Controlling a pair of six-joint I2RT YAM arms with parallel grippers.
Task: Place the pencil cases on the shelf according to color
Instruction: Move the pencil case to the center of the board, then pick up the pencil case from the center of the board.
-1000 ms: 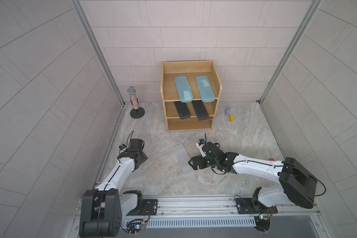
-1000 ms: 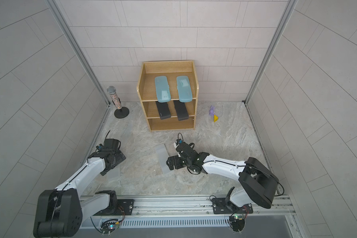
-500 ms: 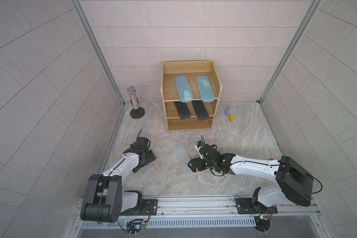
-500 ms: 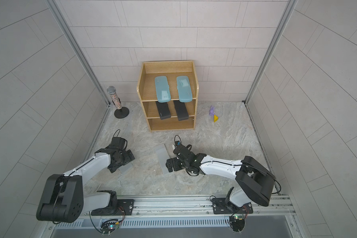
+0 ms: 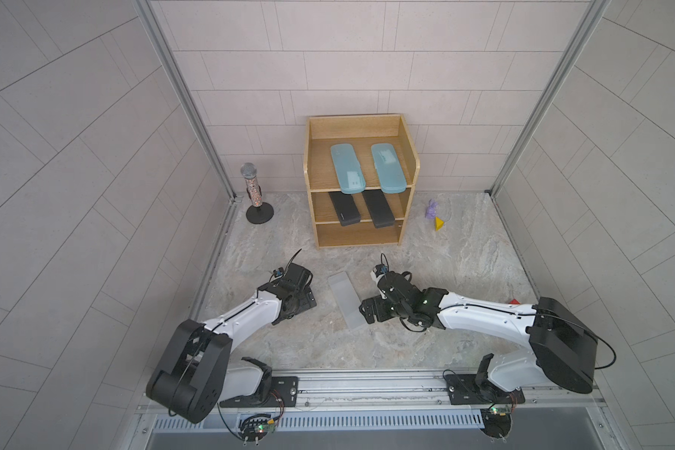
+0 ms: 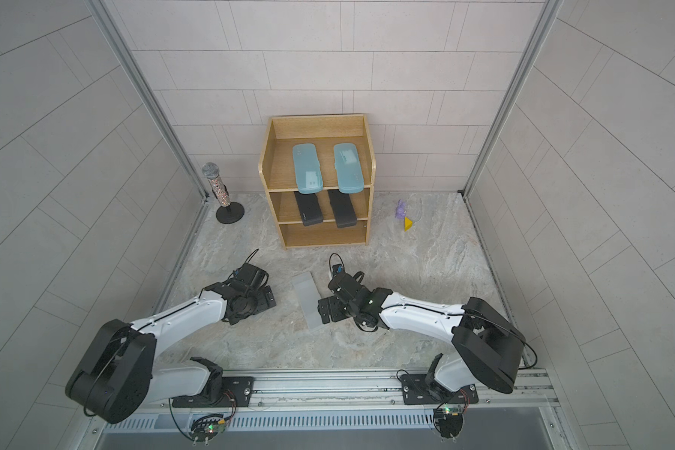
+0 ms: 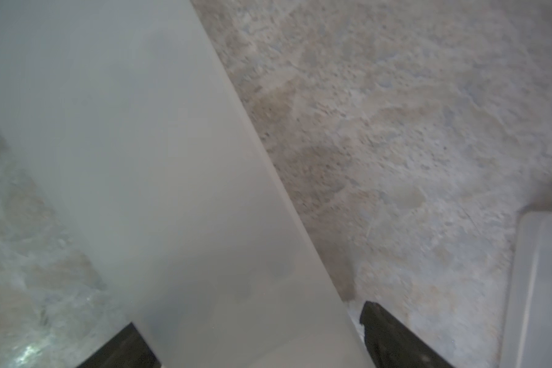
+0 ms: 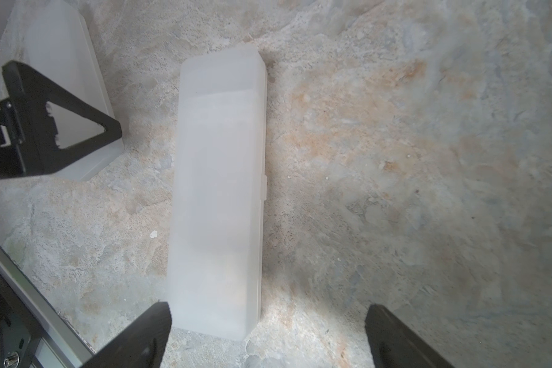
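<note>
The frosted case's near end (image 5: 355, 322) (image 8: 214, 309) lies below my right gripper and off toward my left gripper, so my right gripper will next shift that way and lower its open fingers astride it.
The wooden shelf (image 5: 315, 163) stands at the back wall. Two light-blue pencil cases (image 5: 347, 168) (image 5: 388, 167) lie on its top tier and two black ones (image 5: 343, 208) (image 5: 378, 208) on the middle tier. A frosted case (image 5: 343, 302) (image 8: 219, 191) lies flat on the floor. My right gripper (image 8: 265, 321) (image 5: 367, 311) hangs open over its near end. My left gripper (image 7: 246, 334) (image 5: 303, 302) is shut on a second frosted case (image 7: 141, 159) (image 8: 64, 47), which the arm hides in both top views.
A microphone on a round stand (image 5: 255, 191) stands left of the shelf. A purple toy (image 5: 431, 209) and a yellow wedge (image 5: 439, 223) lie to its right. A small red block (image 5: 514, 301) shows behind my right arm. The mounting rail (image 5: 367, 383) runs along the front.
My left arm has swung right from near the left wall toward the middle, the frosted case moving with it. My right gripper stayed nearly still over the floor case and stayed open.
</note>
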